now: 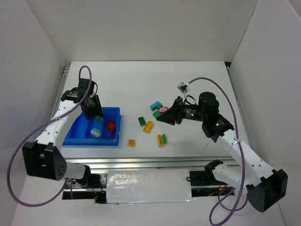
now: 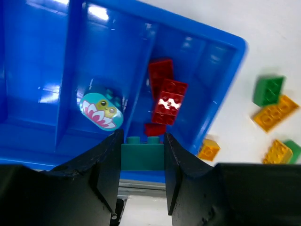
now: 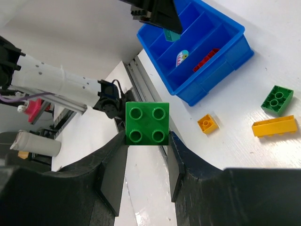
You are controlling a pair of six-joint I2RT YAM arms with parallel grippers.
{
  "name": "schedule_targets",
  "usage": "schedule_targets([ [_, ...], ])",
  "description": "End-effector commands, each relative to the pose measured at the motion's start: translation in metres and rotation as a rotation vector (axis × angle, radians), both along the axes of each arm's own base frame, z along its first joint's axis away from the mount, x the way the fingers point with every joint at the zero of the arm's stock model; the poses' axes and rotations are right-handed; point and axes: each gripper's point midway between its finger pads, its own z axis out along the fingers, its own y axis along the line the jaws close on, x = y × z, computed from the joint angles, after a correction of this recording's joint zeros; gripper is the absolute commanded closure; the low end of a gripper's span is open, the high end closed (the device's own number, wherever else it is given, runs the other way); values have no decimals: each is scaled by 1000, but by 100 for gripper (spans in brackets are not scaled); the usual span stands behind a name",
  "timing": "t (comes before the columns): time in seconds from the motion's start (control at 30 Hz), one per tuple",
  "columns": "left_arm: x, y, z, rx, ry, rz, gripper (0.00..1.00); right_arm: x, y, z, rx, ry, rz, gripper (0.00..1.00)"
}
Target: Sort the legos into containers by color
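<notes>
My left gripper lowers next and lets go of the teal brick in the pale rounded piece's compartment [image 1: 97,125] [image 2: 109,74].
The blue tray [image 1: 80,139] lies at the left, with red bricks [image 1: 111,125] in its right compartment and the pale rounded piece [image 1: 95,133] in the compartment beside it. My left gripper [image 1: 97,115] is shut on a teal brick [image 2: 142,155] and holds it above the tray [image 2: 225,70]. My right gripper [image 1: 162,115] is shut on a green four-stud brick [image 3: 147,123] and holds it above the table's middle. Loose on the table are a green brick [image 1: 141,121], a yellow brick [image 1: 148,126], a small orange brick [image 1: 132,142] and a yellow-and-green piece [image 1: 161,139].
A teal brick [image 1: 155,105] and a red piece [image 1: 163,109] lie just behind my right gripper. White walls enclose the table on three sides. A metal rail [image 1: 141,163] runs along the near edge.
</notes>
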Motion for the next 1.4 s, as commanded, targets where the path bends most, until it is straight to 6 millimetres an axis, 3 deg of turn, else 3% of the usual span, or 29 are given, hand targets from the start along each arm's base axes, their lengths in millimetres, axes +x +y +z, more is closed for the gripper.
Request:
schedule_targets([
  [0.0, 7, 24, -7, 94, 13, 142, 100, 2, -1, 19, 4, -63, -2, 100],
  [0.1, 12, 31, -18, 133, 54, 168, 100, 1, -1, 18, -7, -66, 5, 100],
  [0.17, 13, 35, -24, 152, 79, 183, 92, 1, -1, 18, -14, -67, 6, 100],
  [0.27, 12, 36, -33, 158, 107, 189, 70, 1, -2, 15, -23, -66, 1, 100],
  [0.3, 13, 36, -35, 158, 109, 189, 53, 1, -3, 15, -26, -71, 1, 100],
  [0.4, 11, 37, -39, 160, 123, 199, 26, 1, -3, 14, -33, -71, 4, 100],
  [0.57, 20, 35, -22, 144, 81, 197, 3, 4, 0, 15, -42, -68, 16, 100],
  [0.67, 31, 25, 6, 94, -6, 140, 6, 7, 1, 14, -42, -61, 18, 100],
  [0.77, 45, -11, 48, -84, -192, -27, 6, 9, 5, 9, -50, -41, 31, 100],
  [0.8, 41, -41, 63, -224, -223, -141, 5, 12, 6, 4, -58, -24, 36, 100],
  [0.87, 37, -78, 106, -369, -383, -348, 5, 4, 11, 7, -45, -4, 110, 100],
  [0.9, 29, -97, 123, -440, -441, -452, 5, 4, 15, 0, -54, 24, 145, 100],
  [0.93, 3, -124, 145, -544, -498, -604, 3, 3, 17, 5, -51, 25, 173, 100],
  [1.0, -11, -148, 177, -607, -655, -758, 1, -1, 21, 5, -43, 48, 216, 100],
  [1.1, -42, -170, 196, -725, -707, -902, 0, -4, 23, 16, -16, 1, 226, 100],
  [1.13, -55, -178, 194, -817, -650, -954, 0, -13, 23, 21, 3, -8, 274, 100],
  [1.2, -62, -188, 195, -903, -624, -1005, 1, -27, 25, 28, 32, -12, 376, 100],
  [1.37, -82, -207, 199, -954, -583, -1092, 2, -31, 26, 32, 44, -25, 399, 100],
])
